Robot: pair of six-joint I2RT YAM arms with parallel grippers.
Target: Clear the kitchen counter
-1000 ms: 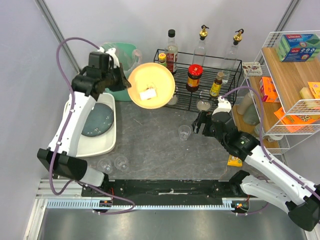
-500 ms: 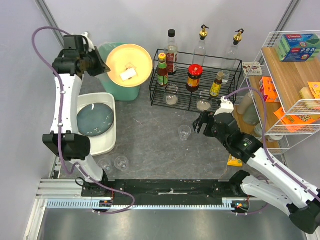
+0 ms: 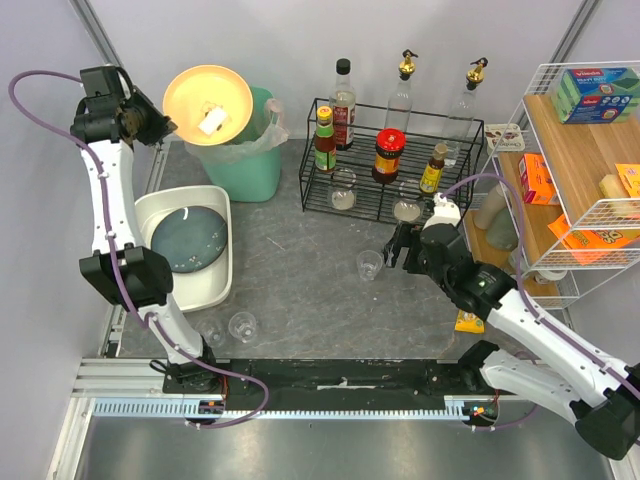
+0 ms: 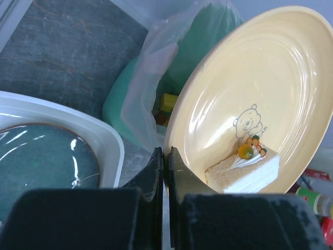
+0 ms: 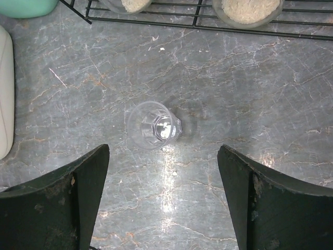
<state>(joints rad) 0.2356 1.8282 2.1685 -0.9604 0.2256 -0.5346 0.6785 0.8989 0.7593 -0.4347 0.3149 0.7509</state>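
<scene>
My left gripper next tips the cake still on the yellow plate (image 3: 207, 105) into the bin. Then my left gripper comes back and down to release atop the dark round plate (image 3: 190, 239).
My left gripper (image 3: 158, 125) is shut on the rim of a yellow plate (image 3: 207, 105), which it holds tilted above the green lined bin (image 3: 245, 150) at the back left. A white slice of cake (image 3: 212, 122) lies on the plate. In the left wrist view the shut left gripper (image 4: 166, 156) pinches the plate (image 4: 260, 94) edge, the cake (image 4: 244, 169) rests low on it, and the bin (image 4: 197, 57) gapes behind. My right gripper (image 3: 398, 245) hangs open over the dark grey kitchen counter (image 3: 300, 290), just right of a clear glass (image 3: 369, 264). The glass (image 5: 152, 126) stands just ahead of the open right gripper (image 5: 164, 151).
A white tub (image 3: 218, 285) at the left holds a dark round plate (image 3: 190, 238). Two small glasses (image 3: 227, 328) stand near the front edge. A black wire rack (image 3: 390, 205) with bottles and bowls lines the back. A wooden shelf unit (image 3: 580, 170) stands at the right.
My left arm has swung the yellow plate with the cake from over the counter's middle leftward and back to above the green bin. The right arm has stayed still.
</scene>
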